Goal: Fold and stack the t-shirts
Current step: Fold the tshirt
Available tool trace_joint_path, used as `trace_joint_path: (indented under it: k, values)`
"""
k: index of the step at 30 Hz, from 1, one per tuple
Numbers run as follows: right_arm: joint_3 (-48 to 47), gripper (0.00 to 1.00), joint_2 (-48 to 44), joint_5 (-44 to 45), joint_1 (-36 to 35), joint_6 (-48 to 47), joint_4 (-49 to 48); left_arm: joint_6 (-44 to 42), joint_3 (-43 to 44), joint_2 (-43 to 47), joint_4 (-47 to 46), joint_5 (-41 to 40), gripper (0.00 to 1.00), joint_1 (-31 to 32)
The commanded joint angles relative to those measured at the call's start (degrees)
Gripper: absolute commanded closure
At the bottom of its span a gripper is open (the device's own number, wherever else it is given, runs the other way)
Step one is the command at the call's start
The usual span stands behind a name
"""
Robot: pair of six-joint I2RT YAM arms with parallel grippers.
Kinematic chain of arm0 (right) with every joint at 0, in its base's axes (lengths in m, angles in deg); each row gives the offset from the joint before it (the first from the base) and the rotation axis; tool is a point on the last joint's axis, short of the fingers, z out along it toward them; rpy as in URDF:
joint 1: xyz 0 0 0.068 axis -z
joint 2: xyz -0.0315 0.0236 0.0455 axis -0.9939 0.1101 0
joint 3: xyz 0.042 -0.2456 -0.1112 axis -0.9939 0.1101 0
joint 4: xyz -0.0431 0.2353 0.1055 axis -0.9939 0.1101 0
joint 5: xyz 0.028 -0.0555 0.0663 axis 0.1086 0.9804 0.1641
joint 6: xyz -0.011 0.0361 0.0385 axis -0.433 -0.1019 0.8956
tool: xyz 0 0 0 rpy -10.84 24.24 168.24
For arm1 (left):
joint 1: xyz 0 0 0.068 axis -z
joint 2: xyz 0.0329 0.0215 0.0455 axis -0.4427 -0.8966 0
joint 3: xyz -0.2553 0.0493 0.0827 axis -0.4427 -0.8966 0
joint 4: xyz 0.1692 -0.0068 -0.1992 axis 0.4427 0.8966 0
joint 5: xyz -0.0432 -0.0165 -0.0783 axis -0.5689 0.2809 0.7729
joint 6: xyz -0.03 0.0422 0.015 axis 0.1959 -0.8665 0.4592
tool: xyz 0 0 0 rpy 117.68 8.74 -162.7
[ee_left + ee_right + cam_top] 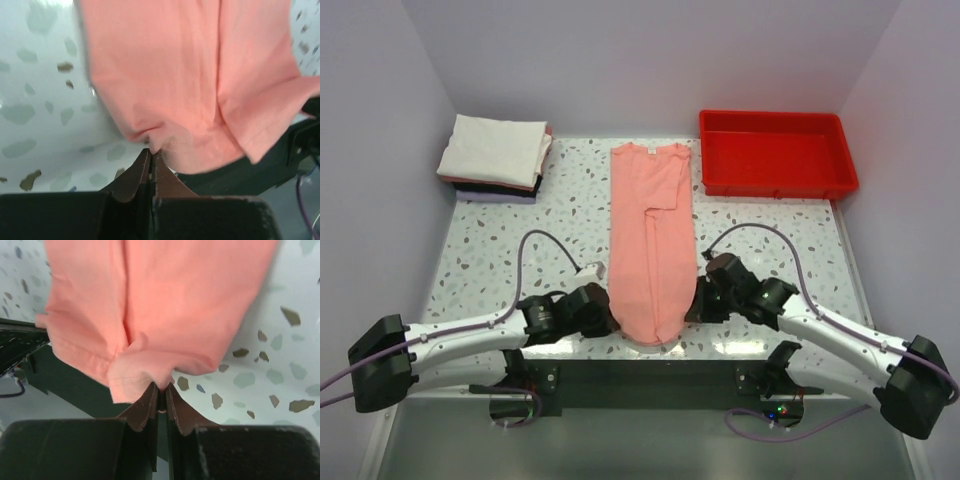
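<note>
My right gripper is to lift the near hem next and carry it outward. Then it needs to lower the hem beside the folded sleeve to release it.
A salmon-pink t-shirt [648, 240] lies folded into a long narrow strip down the middle of the table, collar at the far end. My left gripper [603, 310] is shut on the near left hem of the salmon-pink t-shirt [170, 90]; its fingertips [142, 165] pinch the cloth. My right gripper [698, 303] is shut on the near right hem of the same shirt [160, 305]; its fingertips [175, 400] pinch the cloth. A stack of folded t-shirts [496, 157], white on top over pink, black and lavender, sits at the far left.
A red plastic tray [778, 153] stands at the far right. The speckled table [510, 255] ends at a dark near edge [650, 375] by the arm bases. Grey walls enclose the left, right and back.
</note>
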Motion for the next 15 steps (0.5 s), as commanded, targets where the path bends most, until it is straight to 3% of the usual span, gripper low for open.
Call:
trace_joint_path:
  k: [1, 8, 15]
  values:
    - [-7.2, 0.93, 1.6, 7.4, 0.7, -4.8, -1.1, -6.9, 5.5, -1.3, -3.5, -1.7, 1.00, -5.9]
    - [-16.3, 0.94, 10.1, 12.2, 4.2, -10.6, -2.9, -17.8, 14.9, -5.8, -7.8, -2.6, 1.00, -13.4]
    - [-24.2, 0.93, 17.0, 17.9, 9.2, -15.0, -4.5, -21.9, 21.2, -13.5, -12.1, 1.6, 1.00, -23.2]
